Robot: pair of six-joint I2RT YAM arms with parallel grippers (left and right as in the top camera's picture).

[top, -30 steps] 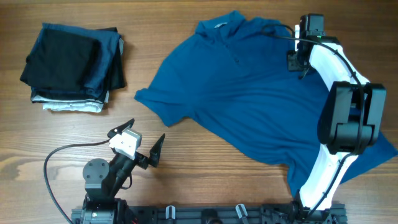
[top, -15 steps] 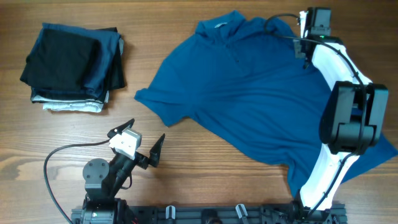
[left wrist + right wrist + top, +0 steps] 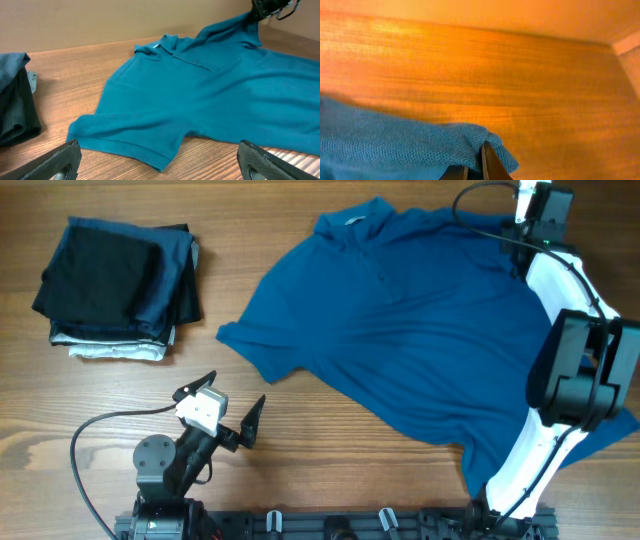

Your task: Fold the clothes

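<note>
My right gripper next draws the lifted edge to its right in the overhead view, lowers it only slightly and releases it while still above the table.
The clothes are a medium-blue short-sleeved shirt (image 3: 420, 330) lying spread on the wooden table, collar toward the far edge. My right gripper (image 3: 524, 242) is at the far right, shut on a bunched edge of the shirt near its right shoulder. In the right wrist view the blue knit (image 3: 420, 145) is pinched between the closed fingers (image 3: 487, 167) and lifted off the wood. My left gripper (image 3: 237, 388) stands open near the front left, just short of the shirt's left sleeve (image 3: 145, 145), its fingertips (image 3: 62, 160) wide apart with nothing between them.
A stack of folded dark garments (image 3: 118, 285) sits at the far left, its edge showing in the left wrist view (image 3: 15, 105). The right arm's white body (image 3: 560, 290) reaches over the shirt's right side. A black cable (image 3: 85, 435) loops by the left arm's base.
My right gripper has moved right and toward the far edge, drawing the pinched shirt edge with it. The left arm has not moved.
</note>
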